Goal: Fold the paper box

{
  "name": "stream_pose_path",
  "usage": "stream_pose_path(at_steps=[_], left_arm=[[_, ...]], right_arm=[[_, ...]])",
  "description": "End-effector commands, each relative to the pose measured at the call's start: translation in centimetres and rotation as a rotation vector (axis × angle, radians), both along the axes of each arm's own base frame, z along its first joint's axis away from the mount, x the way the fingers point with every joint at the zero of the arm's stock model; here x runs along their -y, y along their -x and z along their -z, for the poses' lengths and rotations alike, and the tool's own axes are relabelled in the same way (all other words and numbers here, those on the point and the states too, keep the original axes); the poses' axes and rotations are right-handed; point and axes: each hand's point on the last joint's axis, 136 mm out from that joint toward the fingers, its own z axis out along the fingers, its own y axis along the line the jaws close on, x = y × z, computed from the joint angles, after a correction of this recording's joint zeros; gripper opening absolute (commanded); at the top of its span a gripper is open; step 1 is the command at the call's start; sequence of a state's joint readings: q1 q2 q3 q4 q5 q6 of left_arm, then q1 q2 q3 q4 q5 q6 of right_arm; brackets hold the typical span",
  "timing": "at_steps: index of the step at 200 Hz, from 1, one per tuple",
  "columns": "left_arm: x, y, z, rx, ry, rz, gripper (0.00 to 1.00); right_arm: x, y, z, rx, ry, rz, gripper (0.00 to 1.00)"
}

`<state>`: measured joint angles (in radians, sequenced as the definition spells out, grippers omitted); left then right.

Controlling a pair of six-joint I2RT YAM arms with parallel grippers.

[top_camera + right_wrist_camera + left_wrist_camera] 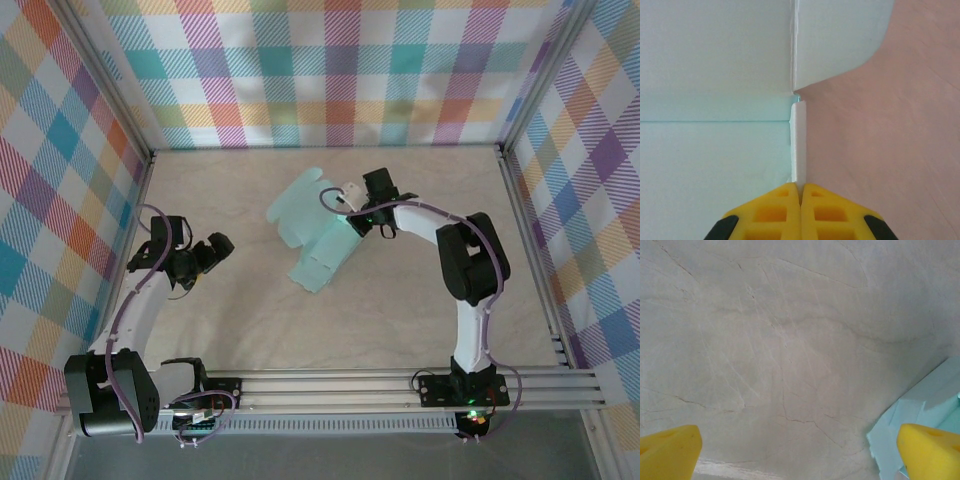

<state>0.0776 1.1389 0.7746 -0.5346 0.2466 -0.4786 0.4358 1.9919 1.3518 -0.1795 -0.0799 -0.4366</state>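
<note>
My right gripper should next swing back over the bare tabletop nearer the aluminium bar (387,257) and let go of the thin upright flap of the paper box, because the paper box (315,235) lies crooked.
The paper box (315,235) is a pale mint-green card sheet with flaps, lying mid-table and partly folded. My right gripper (357,218) sits at its right edge. In the right wrist view the yellow jaws (801,192) are pinched together on a thin upright flap of the paper box (715,150). My left gripper (215,250) hovers to the left of the sheet, clear of it. Its yellow fingertips (670,450) stand far apart over bare table, with a corner of the paper box (912,410) at the right edge of that view.
The beige marbled table (400,310) is ringed by plaid cloth walls (330,70) on metal posts. An aluminium rail (400,385) runs along the near edge by the arm bases. Bare surface lies between the left gripper and the sheet.
</note>
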Motion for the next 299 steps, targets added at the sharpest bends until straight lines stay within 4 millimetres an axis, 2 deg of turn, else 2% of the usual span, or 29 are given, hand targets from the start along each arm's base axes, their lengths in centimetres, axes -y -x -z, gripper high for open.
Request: stream_pose_path(at_steps=[1,26,35,86,113,137,157,165,176,187,204,249,299], left_arm=[[0.6,-0.1,0.4,0.014,0.007,0.026,1.0],[0.4,0.0,0.4,0.006,-0.015,0.035,1.0],[0.1,0.1,0.4,0.003,-0.03,0.034,1.0],[0.4,-0.2,0.3,0.01,-0.02,0.041,1.0],[0.6,-0.5,0.8,0.003,-0.002,0.032,1.0],[1.5,-0.8,1.1,0.002,0.01,0.044,1.0],[1.9,-0.8,1.1,-0.001,-0.003,0.057,1.0],[1.9,-0.8,1.2,-0.005,-0.009,0.057,1.0],[1.9,-0.8,1.1,-0.003,-0.015,0.06,1.0],[1.9,-1.0,0.9,0.003,-0.018,0.059,1.0],[2.0,-1.3,1.0,0.003,-0.02,0.063,1.0],[3.3,-2.2,1.7,-0.002,-0.02,0.1,1.0],[4.8,-2.8,2.6,-0.013,-0.017,0.139,1.0]], right_arm=[[2.2,-0.2,-2.6,0.029,-0.064,0.231,0.05],[4.1,1.2,-3.3,-0.051,-0.11,0.404,0.08],[4.0,2.2,-3.3,-0.089,-0.138,0.426,0.09],[6.2,6.9,-1.0,-0.19,-0.215,0.589,0.07],[8.4,7.8,-0.4,-0.124,-0.194,0.688,0.07],[9.2,8.0,-0.5,-0.065,-0.207,0.728,0.08],[9.3,8.2,-0.4,-0.066,-0.194,0.719,0.17],[9.0,8.4,-0.7,-0.068,-0.191,0.681,0.24],[8.9,8.7,-1.3,-0.078,-0.171,0.652,0.41],[8.9,9.1,-1.7,-0.101,-0.156,0.641,0.49],[9.6,9.6,-2.2,-0.125,-0.117,0.662,0.52],[10.5,11.2,-2.2,-0.288,-0.037,0.714,0.45],[10.2,10.4,-0.9,-0.388,0.01,0.713,0.33]])
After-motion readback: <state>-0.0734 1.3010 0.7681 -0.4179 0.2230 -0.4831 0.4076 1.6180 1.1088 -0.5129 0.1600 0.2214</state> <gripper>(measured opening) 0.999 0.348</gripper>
